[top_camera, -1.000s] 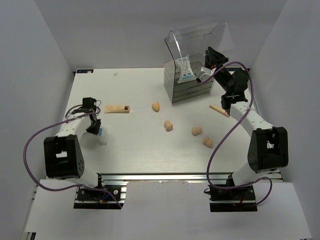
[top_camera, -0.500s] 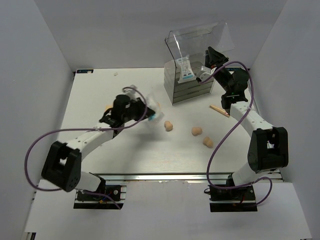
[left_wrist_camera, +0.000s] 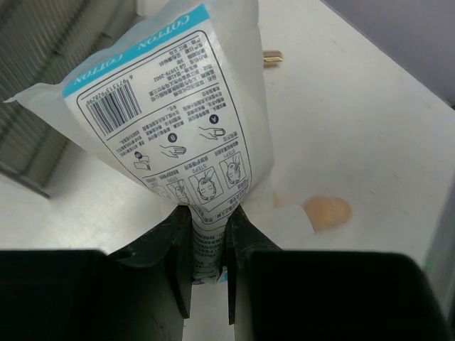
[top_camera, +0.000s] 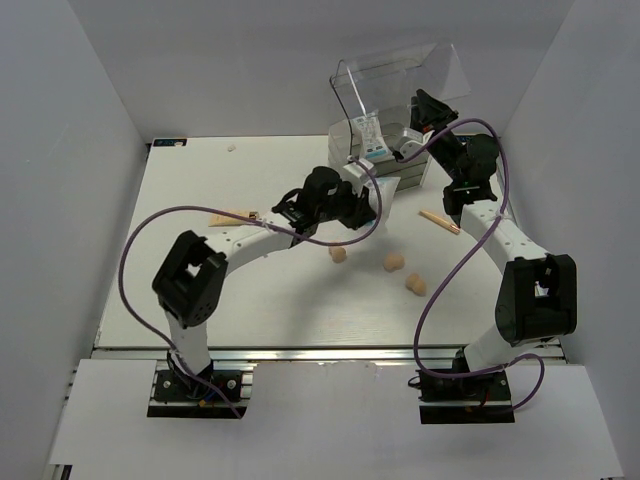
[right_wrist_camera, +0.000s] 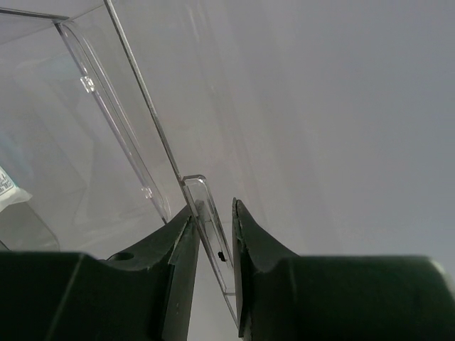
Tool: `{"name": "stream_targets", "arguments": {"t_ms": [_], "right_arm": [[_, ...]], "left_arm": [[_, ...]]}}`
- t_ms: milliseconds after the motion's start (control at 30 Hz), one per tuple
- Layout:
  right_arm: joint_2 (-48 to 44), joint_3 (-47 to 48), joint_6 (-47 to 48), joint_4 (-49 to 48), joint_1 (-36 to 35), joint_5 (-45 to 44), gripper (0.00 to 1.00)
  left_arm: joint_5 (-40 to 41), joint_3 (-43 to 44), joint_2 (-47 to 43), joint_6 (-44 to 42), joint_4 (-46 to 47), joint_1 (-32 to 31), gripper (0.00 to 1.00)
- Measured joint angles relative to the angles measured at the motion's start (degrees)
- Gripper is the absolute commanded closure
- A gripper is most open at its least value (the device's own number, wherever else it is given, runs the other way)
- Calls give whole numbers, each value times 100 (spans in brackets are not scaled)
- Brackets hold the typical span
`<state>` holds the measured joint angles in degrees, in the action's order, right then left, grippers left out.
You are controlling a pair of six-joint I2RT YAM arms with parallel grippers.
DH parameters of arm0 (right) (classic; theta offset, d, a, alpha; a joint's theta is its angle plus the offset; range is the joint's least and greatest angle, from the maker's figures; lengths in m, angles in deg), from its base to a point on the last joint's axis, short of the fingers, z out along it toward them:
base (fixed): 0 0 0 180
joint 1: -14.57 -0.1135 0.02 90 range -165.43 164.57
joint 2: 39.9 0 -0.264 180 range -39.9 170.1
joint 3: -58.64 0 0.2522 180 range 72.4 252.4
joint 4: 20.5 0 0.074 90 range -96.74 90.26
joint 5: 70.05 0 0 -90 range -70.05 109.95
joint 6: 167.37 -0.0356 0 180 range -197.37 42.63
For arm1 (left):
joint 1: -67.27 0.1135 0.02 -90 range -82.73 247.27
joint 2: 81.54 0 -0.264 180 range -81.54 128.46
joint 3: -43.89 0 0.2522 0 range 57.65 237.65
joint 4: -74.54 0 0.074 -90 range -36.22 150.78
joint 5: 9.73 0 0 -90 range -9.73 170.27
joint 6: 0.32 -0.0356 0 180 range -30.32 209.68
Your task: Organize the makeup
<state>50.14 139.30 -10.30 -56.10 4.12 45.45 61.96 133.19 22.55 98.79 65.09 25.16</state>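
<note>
My left gripper will move outward over the box's open top (top_camera: 384, 138) and let go of the packet there, because that opening is outward of the gripper, under the raised lid.
My left gripper (top_camera: 362, 203) (left_wrist_camera: 210, 213) is shut on the lower end of a clear packet (left_wrist_camera: 178, 121) with white-blue printing, held up just in front of the clear drawer box (top_camera: 375, 175). A second such packet (top_camera: 372, 140) stands in the box's open top. My right gripper (top_camera: 412, 140) (right_wrist_camera: 211, 206) is shut on the tab of the box's raised clear lid (right_wrist_camera: 206, 220). Three peach sponges (top_camera: 339, 254) (top_camera: 394, 262) (top_camera: 415, 285) lie mid-table, and one sponge (left_wrist_camera: 328, 212) shows in the left wrist view. The beige tube (top_camera: 233, 214) lies on the left, the thin stick (top_camera: 438, 221) to the right of the box.
The left arm (top_camera: 250, 240) stretches across the table's middle from its base to the box. White walls close in the table (top_camera: 200, 300) on three sides. A small white speck (top_camera: 231, 148) lies near the back edge.
The left arm has swung from the table's left side across to the front of the drawer box, carrying the packet. The right gripper has stayed on the lid.
</note>
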Motion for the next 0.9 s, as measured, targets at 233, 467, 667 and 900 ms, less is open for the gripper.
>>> {"name": "stream_targets", "arguments": {"t_ms": [233,467,667,900], "right_arm": [[0,20,-20,42,0,-11,72],[0,83,-31,98,-2,-28,72],[2,94,-48,129,-2,-31,72],[50,201,-37,170,31,-120,72]], "left_arm": [[1062,946,1032,-175,562,-20,100],[2411,1012,1106,-933,1360,-459,100],[3150,1169,1207,-1779,2079,-802,100],[4181,2022,1961,-2448,2758,-861,100]]}}
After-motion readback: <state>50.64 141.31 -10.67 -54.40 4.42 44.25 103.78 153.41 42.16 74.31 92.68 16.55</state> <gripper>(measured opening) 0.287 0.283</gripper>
